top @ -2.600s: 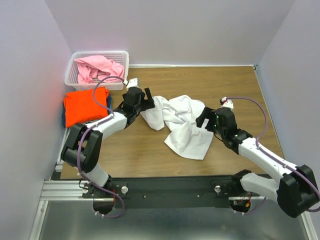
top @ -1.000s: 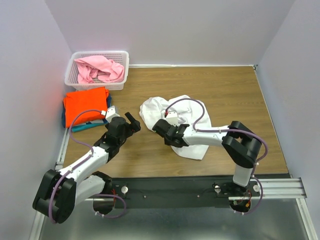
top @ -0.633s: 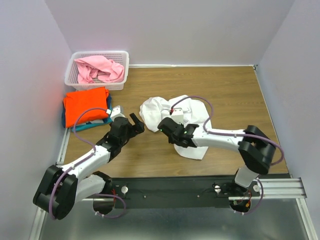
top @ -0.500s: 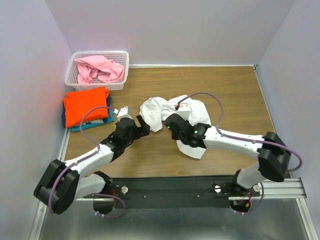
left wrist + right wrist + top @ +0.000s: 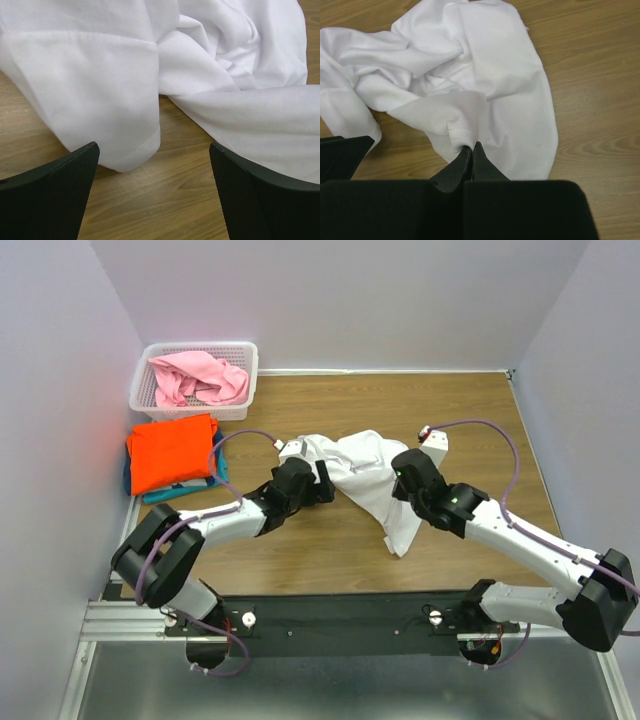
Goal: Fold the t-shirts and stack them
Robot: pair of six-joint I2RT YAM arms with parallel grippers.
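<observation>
My left gripper lowers its open fingers next around the loose tip of the white t-shirt's flap (image 5: 126, 156) below it, because the tip juts over bare wood.
The white t-shirt (image 5: 358, 468) lies crumpled mid-table, and its cloth (image 5: 110, 90) fills the left wrist view. My right gripper (image 5: 402, 480) is shut on a hemmed edge of it (image 5: 465, 127), the fingertips (image 5: 471, 146) pressed together with cloth rising from them. My left gripper (image 5: 322, 488) stands open at the shirt's left side. Its fingers (image 5: 55, 190) straddle the end of a flap of the shirt, holding nothing. The orange t-shirt (image 5: 172, 450) lies folded at the far left on the teal one (image 5: 185, 490). The pink t-shirt (image 5: 200, 378) is heaped in the basket.
The white lattice basket (image 5: 200, 345) stands in the back left corner, against the walls. Bare wooden table (image 5: 470, 410) spreads to the right of and behind the white shirt. One finger of the left gripper (image 5: 342, 150) shows at the left edge of the right wrist view.
My right gripper has shut on the white shirt's edge and drawn it rightward, lifting the cloth. The left arm has swung right, up to the shirt's left side, still open.
</observation>
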